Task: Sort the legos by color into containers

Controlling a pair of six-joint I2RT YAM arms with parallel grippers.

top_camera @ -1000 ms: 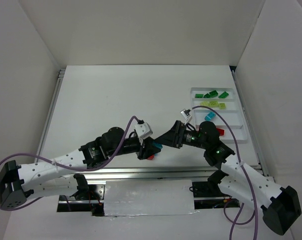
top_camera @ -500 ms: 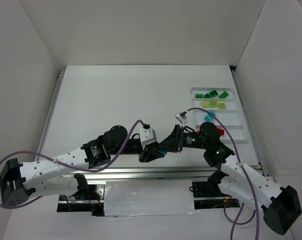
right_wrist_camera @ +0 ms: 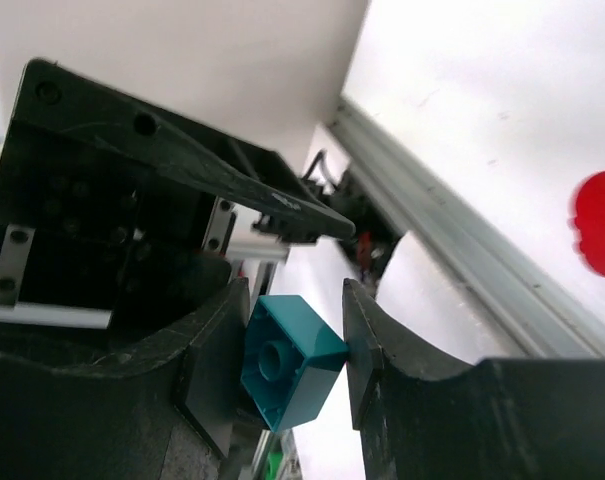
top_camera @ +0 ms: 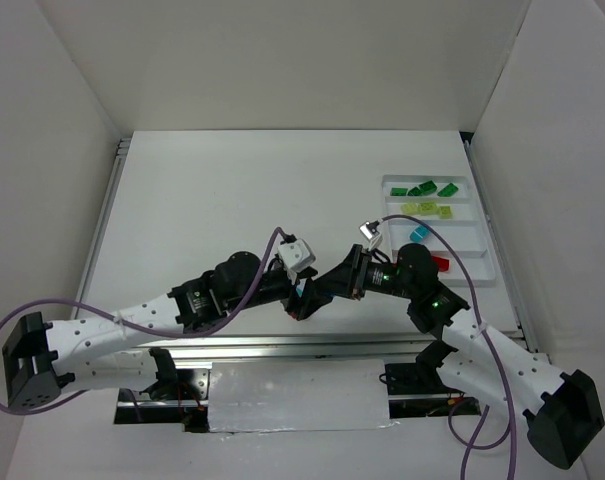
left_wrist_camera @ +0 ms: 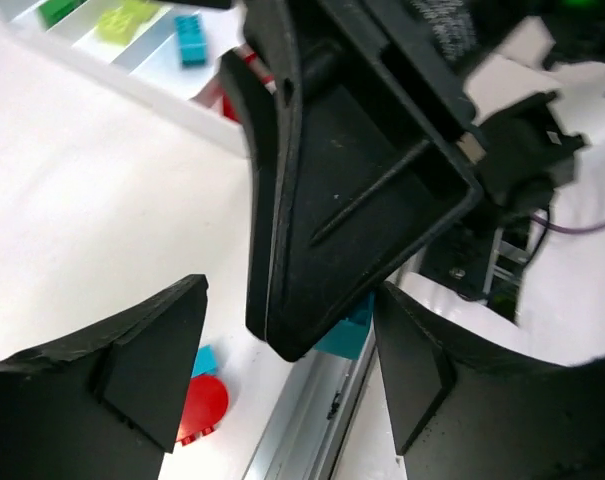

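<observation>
My right gripper moves outward, to the right in the top view, next. It then lowers the teal-cyan lego over one container (top_camera: 443,236), where a cyan lego lies.
My right gripper (right_wrist_camera: 294,300) is shut on a teal-cyan lego (right_wrist_camera: 287,362), which sits tilted between its pads. My left gripper (left_wrist_camera: 287,340) stands open around that right finger and the same lego (left_wrist_camera: 347,337), not touching it. In the top view both grippers, left (top_camera: 302,298) and right (top_camera: 322,288), meet near the table's front edge. A red rounded lego (left_wrist_camera: 197,405) and a small cyan lego (left_wrist_camera: 204,358) lie on the table below. The white tray (top_camera: 487,250) at the right holds dark green (top_camera: 422,188), yellow-green (top_camera: 429,208), cyan (top_camera: 419,232) and red (top_camera: 442,262) legos in separate containers.
A metal rail (left_wrist_camera: 312,430) runs along the table's front edge right under the grippers. White walls close in the table on the left, back and right. Purple cables loop from both arms.
The right gripper has shut on the cyan lego that the left gripper held. The left gripper has then opened and let it go. Both arms shifted slightly.
</observation>
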